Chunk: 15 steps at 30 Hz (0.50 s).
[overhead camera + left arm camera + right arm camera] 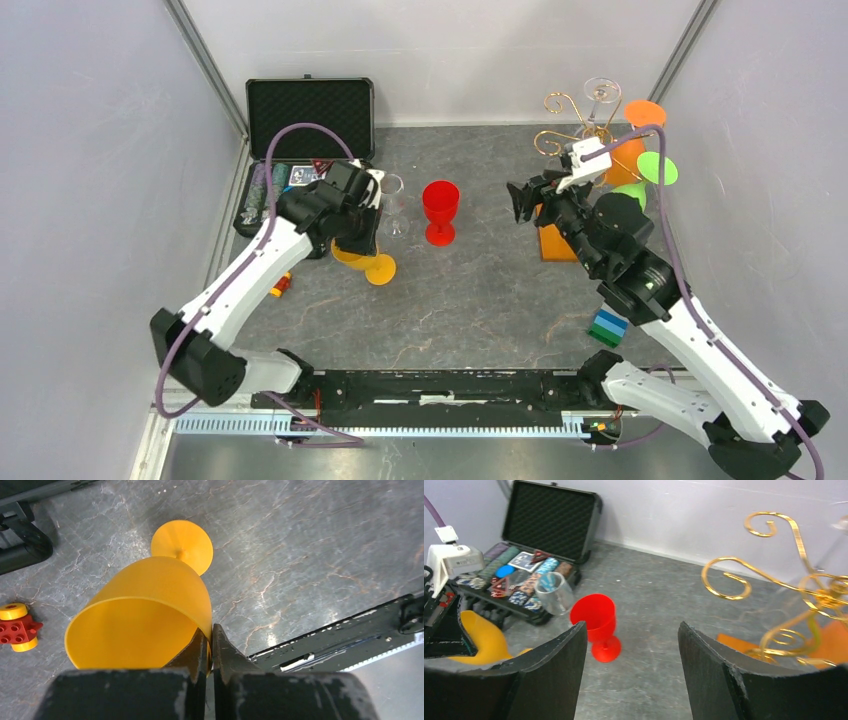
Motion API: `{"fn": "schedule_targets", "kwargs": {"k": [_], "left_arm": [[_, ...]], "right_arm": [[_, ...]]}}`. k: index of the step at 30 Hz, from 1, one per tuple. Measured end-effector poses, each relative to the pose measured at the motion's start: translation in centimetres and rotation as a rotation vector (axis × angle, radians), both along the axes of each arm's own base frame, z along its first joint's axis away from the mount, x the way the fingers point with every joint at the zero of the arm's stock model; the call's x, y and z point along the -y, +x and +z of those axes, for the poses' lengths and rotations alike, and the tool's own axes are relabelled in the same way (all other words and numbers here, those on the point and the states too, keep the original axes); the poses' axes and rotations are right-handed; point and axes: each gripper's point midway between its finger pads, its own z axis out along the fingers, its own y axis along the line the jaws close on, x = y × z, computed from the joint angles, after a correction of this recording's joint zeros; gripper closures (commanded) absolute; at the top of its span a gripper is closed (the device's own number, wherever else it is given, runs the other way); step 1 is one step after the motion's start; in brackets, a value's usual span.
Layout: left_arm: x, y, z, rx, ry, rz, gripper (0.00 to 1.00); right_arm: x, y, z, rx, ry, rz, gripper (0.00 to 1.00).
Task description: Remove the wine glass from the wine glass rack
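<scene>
I will move my left gripper down and toward the red wine glass to set the yellow wine glass upright on its foot, because the yellow wine glass leans. Then I will let go of it.
The wine glass rack is a gold wire tree on an orange-brown wooden base at the back right. A clear glass, an orange glass and a green glass hang on it. My right gripper is open and empty, just left of the rack; its curled arms show in the right wrist view beyond the gripper. My left gripper is shut on the rim of a tilted yellow wine glass, gripper low over the table.
A red wine glass and a clear glass stand mid-table. An open black chip case sits at the back left. A red and yellow toy brick lies by the left arm; blue and green blocks lie by the right arm.
</scene>
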Motion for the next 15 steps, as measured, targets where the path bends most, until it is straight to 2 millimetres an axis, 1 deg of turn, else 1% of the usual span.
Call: {"fn": "schedule_targets", "kwargs": {"k": [3, 6, 7, 10, 11, 15], "left_arm": [[0.1, 0.8, -1.5, -0.043, 0.049, 0.008, 0.98], [0.8, 2.2, -1.7, -0.033, 0.1, 0.008, 0.98], [1.3, 2.7, -1.6, -0.022, 0.107, 0.003, 0.98], [2.2, 3.2, -1.6, -0.007, 0.125, -0.012, 0.98], [2.3, 3.2, -1.8, -0.008, 0.135, -0.015, 0.98], [2.4, 3.5, -3.1, -0.03, 0.175, -0.016, 0.98]], "right_arm": [[2.0, -0.3, 0.6, 0.019, -0.039, -0.07, 0.28], [4.4, -0.2, 1.7, 0.035, -0.099, -0.176, 0.28], [5.6, -0.2, 2.2, 0.042, -0.124, -0.226, 0.28], [8.7, -0.4, 3.4, 0.057, -0.188, -0.367, 0.27], [9.9, -0.6, 3.9, 0.06, -0.214, -0.424, 0.27], [13.8, -1.6, 5.4, 0.064, -0.293, -0.602, 0.25]]}}
